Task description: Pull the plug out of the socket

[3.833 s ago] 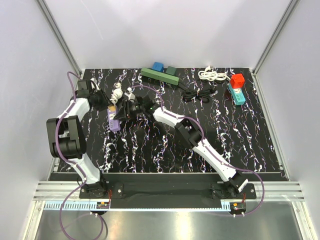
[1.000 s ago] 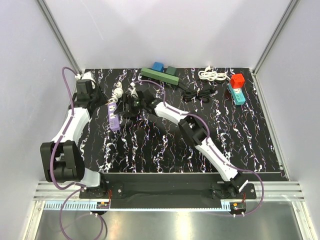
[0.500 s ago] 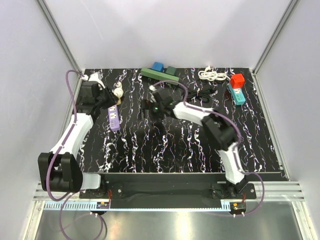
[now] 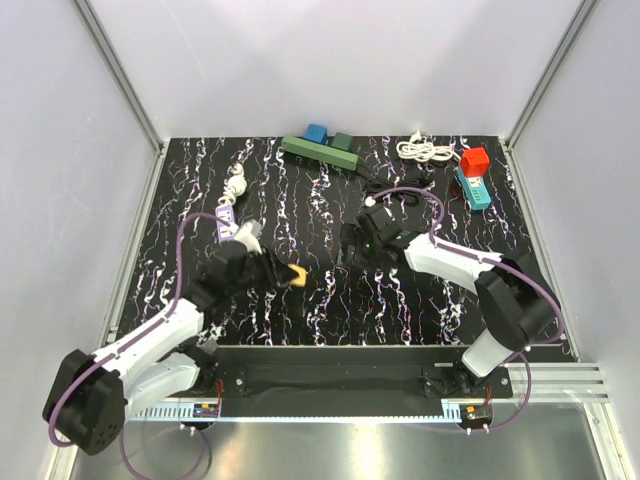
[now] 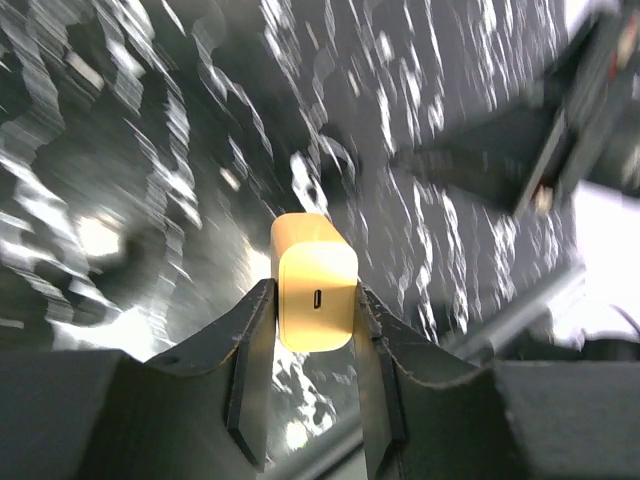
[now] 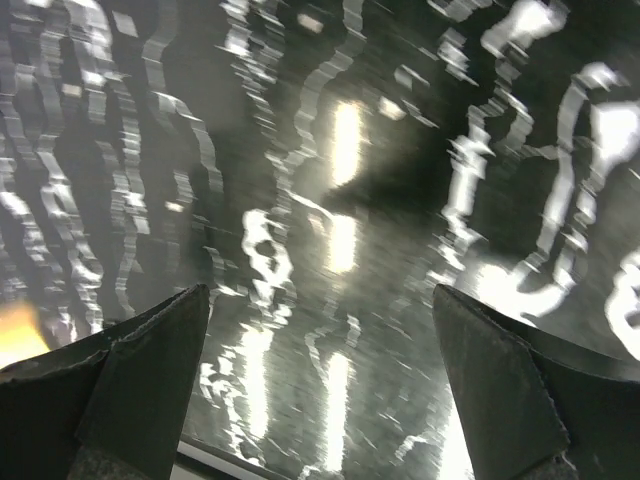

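Observation:
Next, my left gripper will draw the yellow plug back, then lower it onto the table by the table's near edge and release it.
The plug (image 5: 316,282) is a small yellow block with a slot in its end face, and my left gripper (image 5: 315,300) is shut on it, one finger against each side. From above, the plug (image 4: 293,275) hangs over the near-left part of the table in the left gripper (image 4: 288,274), well apart from the purple socket strip (image 4: 224,224) lying further back. My right gripper (image 4: 348,246) hovers mid-table with its jaws wide open. In the right wrist view the gripper (image 6: 320,340) has only tabletop between its fingers (image 6: 140,370), and both wrist views are motion-blurred.
A green power strip (image 4: 320,150) with blue and green plugs lies at the back. A white cable coil (image 4: 237,184), a black cable (image 4: 395,188), a white cord (image 4: 425,150) and a teal strip with a red plug (image 4: 472,175) lie nearby.
My left arm has swung back toward the near edge with the yellow plug, away from the purple socket strip. My right arm has let go, opened and drawn right toward mid-table.

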Motion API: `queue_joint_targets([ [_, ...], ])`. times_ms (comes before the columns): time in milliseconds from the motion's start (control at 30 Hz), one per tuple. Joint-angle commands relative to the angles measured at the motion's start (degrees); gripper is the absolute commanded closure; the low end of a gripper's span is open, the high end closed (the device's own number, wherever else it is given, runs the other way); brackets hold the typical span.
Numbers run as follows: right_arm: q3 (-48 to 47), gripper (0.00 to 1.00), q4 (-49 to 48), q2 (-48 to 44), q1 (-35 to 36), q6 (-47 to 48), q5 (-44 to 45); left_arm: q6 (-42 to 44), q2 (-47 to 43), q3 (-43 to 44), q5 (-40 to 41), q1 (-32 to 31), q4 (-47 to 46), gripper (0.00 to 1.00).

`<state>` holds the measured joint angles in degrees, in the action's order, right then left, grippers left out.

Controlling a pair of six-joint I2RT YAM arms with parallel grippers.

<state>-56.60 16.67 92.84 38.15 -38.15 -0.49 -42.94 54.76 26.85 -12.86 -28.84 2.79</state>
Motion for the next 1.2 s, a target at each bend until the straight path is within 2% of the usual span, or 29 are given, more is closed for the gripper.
queue_joint_targets([
  [0, 1.4, 0.00, 2.1, -3.4, -0.3, -1.0, 1.1, -7.2, 0.0, -4.3, -4.8, -4.6, -16.7, 1.00],
  [33, 2.0, 0.00, 2.1, -4.0, -0.3, -1.2, 0.8, -8.0, 0.3, -6.4, -5.0, -7.4, -21.0, 1.00],
  [133, 3.0, 0.00, 2.1, -6.0, -0.4, -1.7, 0.6, -9.4, 2.1, -8.2, -3.9, -12.6, -24.8, 1.00],
  [233, 3.7, 0.00, 2.1, -7.9, -0.4, -1.7, 0.6, -10.1, 4.6, -10.1, -3.3, -16.2, -29.5, 1.00],
  [333, 4.4, 0.00, 2.1, -9.1, -0.3, -1.4, -1.0, -11.2, 5.1, -12.6, -3.7, -17.3, -31.8, 1.00],
  [700, 4.0, 0.00, 2.2, -10.5, -0.4, -0.1, -2.3, -9.9, 5.8, -18.4, -2.0, -17.4, -31.3, 1.00],
  [867, 4.2, 0.00, 2.5, -11.2, -0.4, -0.6, -4.4, -8.6, 3.7, -18.9, 0.3, -17.4, -26.8, 0.99],
  [1033, 5.9, 0.00, 2.4, -14.1, -0.3, -0.2, -3.6, -6.5, 1.3, -17.8, 4.7, -17.4, -18.9, 0.94],
  [1167, 6.2, 0.00, 2.2, -15.7, -0.3, 0.2, -3.6, -6.5, -1.5, -17.6, 7.0, -17.4, -16.2, 0.89],
])
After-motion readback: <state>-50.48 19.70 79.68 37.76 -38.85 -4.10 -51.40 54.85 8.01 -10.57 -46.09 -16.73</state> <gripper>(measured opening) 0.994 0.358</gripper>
